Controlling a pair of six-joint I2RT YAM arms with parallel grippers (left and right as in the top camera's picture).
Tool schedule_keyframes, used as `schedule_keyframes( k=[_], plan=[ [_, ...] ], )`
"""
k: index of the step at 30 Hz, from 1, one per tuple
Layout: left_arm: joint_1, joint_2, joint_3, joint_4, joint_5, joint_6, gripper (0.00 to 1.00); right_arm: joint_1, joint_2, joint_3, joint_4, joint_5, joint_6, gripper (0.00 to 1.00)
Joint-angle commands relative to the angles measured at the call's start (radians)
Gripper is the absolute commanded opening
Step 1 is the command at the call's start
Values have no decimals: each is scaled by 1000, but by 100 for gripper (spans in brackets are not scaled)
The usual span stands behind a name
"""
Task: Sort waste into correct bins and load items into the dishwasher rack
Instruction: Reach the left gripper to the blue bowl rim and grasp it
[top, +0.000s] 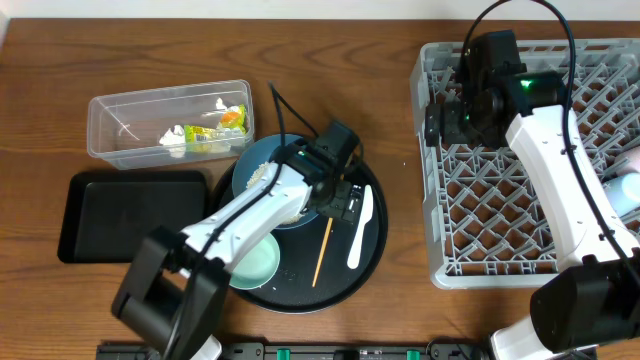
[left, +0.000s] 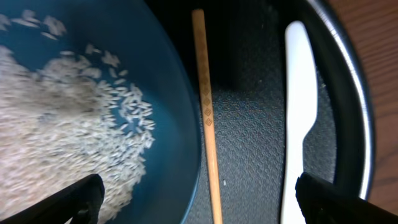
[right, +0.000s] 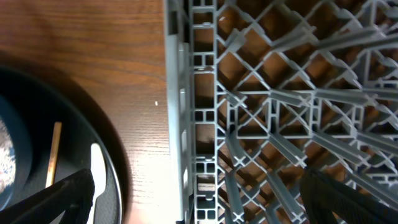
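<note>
The dark-blue bowl's rim beside the wooden stick lies below, between the open fingers. The left gripper lowers next until they straddle the dark-blue bowl's side and close.
The dark-blue bowl (top: 252, 160) holds a heap of rice (top: 263, 174) and sits on the round black tray (top: 378, 245). Also on that tray are the mint bowl (top: 255, 265), the wooden stick (top: 321, 250) and the white utensil (top: 358, 235). My left gripper (top: 340, 195) is open and empty, low over the bowl's right rim and the stick. In the left wrist view its fingers (left: 205, 202) straddle the bowl (left: 168, 93), rice (left: 56, 130), stick (left: 205, 99) and utensil (left: 300, 112). My right gripper (top: 440, 120) is open and empty over the left edge of the dishwasher rack (top: 500, 220).
The clear tub (top: 120, 130) at back left holds the snack wrapper (top: 215, 130) and white scraps (top: 175, 135). The shallow black tray (top: 120, 215) lies in front of it. A light-blue cup (top: 625, 195) and a pink cup (top: 632, 160) sit at the rack's right edge. The right wrist view shows the rack wall (right: 193, 124).
</note>
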Motion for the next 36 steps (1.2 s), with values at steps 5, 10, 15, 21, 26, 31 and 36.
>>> schedule_keyframes(
  k=[5, 10, 15, 21, 26, 31, 36],
  plan=[
    [-7, 68, -4, 8, -6, 16, 92, -12, -6, 10, 0, 59, 54, 99],
    [-7, 93, -5, 9, -65, 16, 68, -12, -6, 10, 2, 59, 54, 99],
    [-7, 145, -5, 8, -77, 16, 65, -12, -6, 10, 5, 60, 54, 99],
    [-7, 155, -2, 8, -86, 16, 48, -12, -6, 10, 5, 63, 53, 99],
    [-7, 151, 16, -11, -138, 16, 33, -16, -6, 10, 5, 63, 53, 99],
    [-7, 147, 44, -49, -171, 17, 21, -21, -6, 10, 5, 63, 53, 99],
    [-7, 136, 55, -68, -171, 17, 6, -21, -6, 10, 5, 63, 53, 99]
  ],
)
